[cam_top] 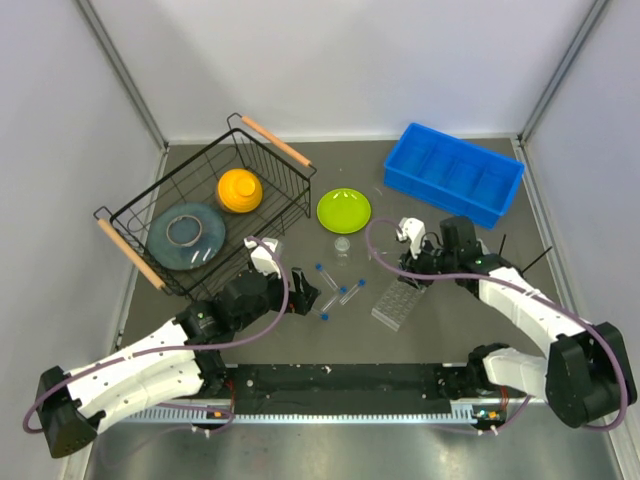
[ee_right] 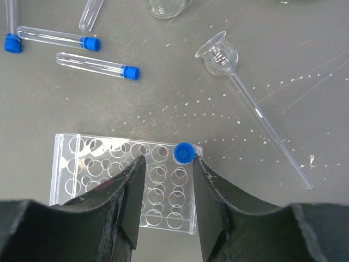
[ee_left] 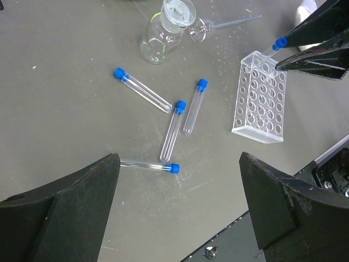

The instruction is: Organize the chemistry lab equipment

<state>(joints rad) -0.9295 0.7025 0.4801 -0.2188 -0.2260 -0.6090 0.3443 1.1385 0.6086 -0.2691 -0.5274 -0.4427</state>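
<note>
My left gripper should turn and go down onto the glass end of the farthest tube, because that tube lies at a slant below it, to its right in the top view.
Several blue-capped tubes (ee_left: 143, 90) lie loose on the dark table, also seen in the top view (cam_top: 327, 288). One lies between the fingers of my left gripper (ee_left: 179, 180), which hovers wide open and empty above them. The clear grid rack (ee_left: 260, 98) lies to their right. One tube (ee_right: 184, 153) stands upright in the rack's (ee_right: 82, 164) corner hole. My right gripper (ee_right: 167, 164) is open over the rack, its right finger beside that tube's cap. A small clear flask (ee_left: 161, 41) and a glass funnel (ee_right: 218, 52) sit beyond. The packet and the black loop are not visible.
A black wire basket (cam_top: 275, 140) at the back left holds an orange dome (cam_top: 240, 190) and a blue-grey plate (cam_top: 185, 235). A lime-green plate (cam_top: 343, 209) lies at the centre back. A blue divided bin (cam_top: 405, 180) stands at the back right.
</note>
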